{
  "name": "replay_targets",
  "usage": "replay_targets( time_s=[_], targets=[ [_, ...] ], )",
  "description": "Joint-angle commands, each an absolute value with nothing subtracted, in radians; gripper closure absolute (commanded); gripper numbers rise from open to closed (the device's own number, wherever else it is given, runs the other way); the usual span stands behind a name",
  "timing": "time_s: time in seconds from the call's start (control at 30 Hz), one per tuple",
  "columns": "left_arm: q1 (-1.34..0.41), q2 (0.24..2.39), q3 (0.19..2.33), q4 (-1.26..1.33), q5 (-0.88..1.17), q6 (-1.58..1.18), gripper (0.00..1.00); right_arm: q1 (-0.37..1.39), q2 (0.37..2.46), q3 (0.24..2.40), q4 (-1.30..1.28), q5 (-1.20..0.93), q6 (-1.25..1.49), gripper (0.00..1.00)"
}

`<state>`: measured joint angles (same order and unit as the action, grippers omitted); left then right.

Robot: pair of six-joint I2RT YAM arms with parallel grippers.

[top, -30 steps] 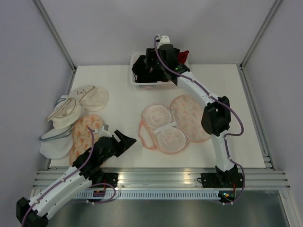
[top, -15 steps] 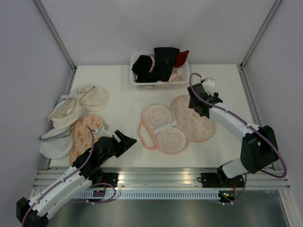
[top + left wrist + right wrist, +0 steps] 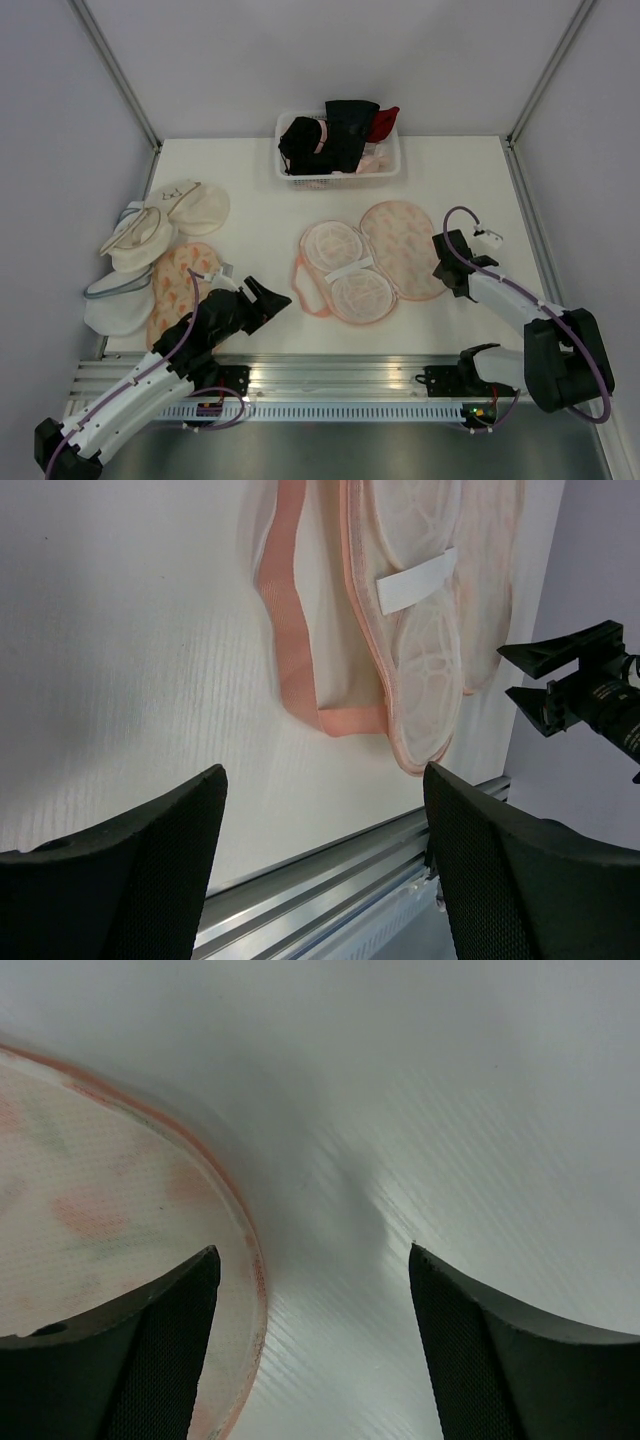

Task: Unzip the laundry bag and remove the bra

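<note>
My right gripper's open fingers come down next astride the laundry bag's curved pink rim (image 3: 262, 1278) just below and close, since the rim already runs between them.
The laundry bag (image 3: 405, 245) lies spread open at the table's middle. Its left half shows two round mesh cups under a white band (image 3: 345, 267). It also shows in the left wrist view (image 3: 420, 640) and the right wrist view (image 3: 90, 1220). The bra (image 3: 303, 140), black with pink trim, lies in the white basket (image 3: 290, 176) at the back. My right gripper (image 3: 444, 270) (image 3: 311, 1252) is open and empty, low over the bag's right edge. My left gripper (image 3: 275, 297) (image 3: 324, 772) is open and empty, left of the bag's pink loop (image 3: 290, 630).
The basket also holds another black garment (image 3: 352, 122), a red one (image 3: 385, 120) and a pink one (image 3: 375, 160). Cream domed pouches (image 3: 140, 235) and an orange printed pouch (image 3: 180, 280) are piled at the left. An aluminium rail (image 3: 330, 375) runs along the near edge.
My right arm has drawn back from the basket and come down at the bag's right edge. The bra and black garment now show in the basket. The left arm has barely moved.
</note>
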<state>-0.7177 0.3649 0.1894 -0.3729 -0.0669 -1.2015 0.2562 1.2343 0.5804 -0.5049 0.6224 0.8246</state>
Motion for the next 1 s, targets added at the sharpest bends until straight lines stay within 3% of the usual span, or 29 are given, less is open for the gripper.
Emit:
replay_targets(
  time_s=[0.0, 0.07, 0.17, 0.2, 0.27, 0.3, 0.33, 0.53, 0.77, 0.87, 0.97],
  targets=[
    [-0.719, 0.351, 0.170, -0.380, -0.043, -1.196, 0.17, 0.241, 1.238, 0.546, -0.367, 0.548, 0.851, 0.20],
    [-0.719, 0.347, 0.166, -0.379, -0.044, -1.204, 0.17, 0.238, 1.265, 0.523, -0.325, 0.477, 0.833, 0.23],
    [-0.719, 0.348, 0.163, -0.380, -0.045, -1.207, 0.17, 0.236, 1.293, 0.499, -0.262, 0.425, 0.822, 0.40],
    [-0.719, 0.350, 0.163, -0.379, -0.044, -1.207, 0.17, 0.236, 1.296, 0.499, -0.256, 0.419, 0.821, 0.55],
    [-0.719, 0.348, 0.161, -0.380, -0.043, -1.209, 0.18, 0.236, 1.287, 0.503, -0.265, 0.428, 0.828, 0.70],
    [-0.719, 0.348, 0.161, -0.380, -0.043, -1.209, 0.18, 0.235, 1.281, 0.505, -0.271, 0.429, 0.831, 0.81],
    [-0.719, 0.348, 0.161, -0.380, -0.041, -1.209, 0.18, 0.236, 1.273, 0.506, -0.273, 0.436, 0.834, 0.85],
    [-0.719, 0.359, 0.198, -0.380, -0.005, -1.192, 0.19, 0.235, 1.204, 0.503, -0.265, 0.405, 0.819, 0.99],
    [-0.719, 0.397, 0.293, -0.400, 0.066, -1.148, 0.19, 0.236, 0.879, 0.512, -0.291, 0.250, 0.698, 1.00],
    [-0.719, 0.393, 0.316, -0.422, 0.080, -1.129, 0.20, 0.238, 0.753, 0.552, -0.287, 0.088, 0.612, 1.00],
    [-0.719, 0.364, 0.304, -0.440, 0.057, -1.147, 0.20, 0.256, 0.762, 0.616, -0.293, -0.151, 0.543, 1.00]
  ],
)
